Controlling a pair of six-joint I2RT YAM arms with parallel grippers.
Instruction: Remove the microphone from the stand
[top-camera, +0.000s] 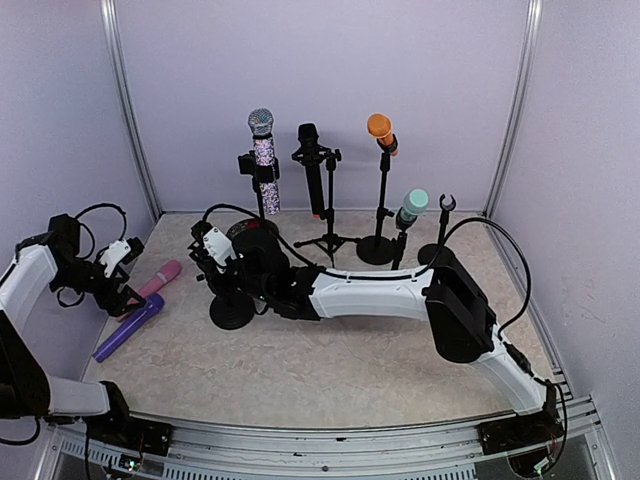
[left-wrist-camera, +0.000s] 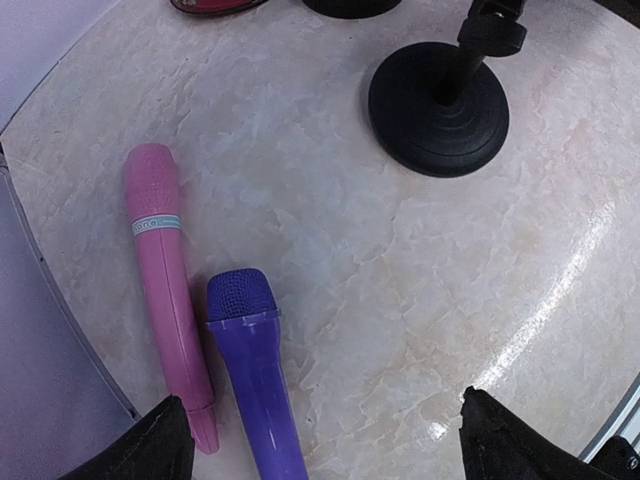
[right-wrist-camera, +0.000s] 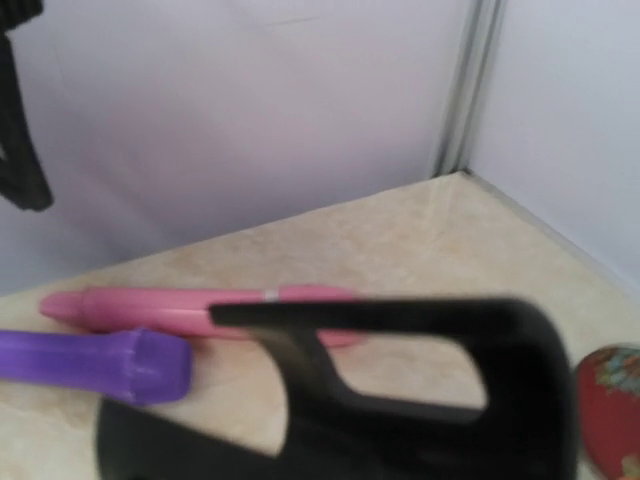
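The clips of both stands are empty, so my right gripper needs to carry the short stand to the right in the top view and release it on the table beside the empty stand.
A pink microphone (top-camera: 158, 278) and a purple microphone (top-camera: 130, 326) lie side by side on the table at the left. My left gripper (top-camera: 118, 268) hovers over them, open and empty. In the left wrist view its fingertips (left-wrist-camera: 150, 448) straddle the purple microphone (left-wrist-camera: 255, 385), with the pink microphone (left-wrist-camera: 165, 280) beside it. My right gripper (top-camera: 214, 250) reaches across to the top of a short black stand (top-camera: 232, 312). In the right wrist view the stand's black clip (right-wrist-camera: 400, 330) fills the jaws, which seem closed on it. Glitter (top-camera: 262, 150), black (top-camera: 312, 165), orange (top-camera: 380, 130) and mint (top-camera: 410, 208) microphones sit in stands at the back.
An empty stand (top-camera: 445, 210) is at the back right. A red patterned round object (right-wrist-camera: 610, 400) lies by the right gripper. The short stand's round base (left-wrist-camera: 438, 108) is just beyond the two lying microphones. Walls close in on the left, back and right.
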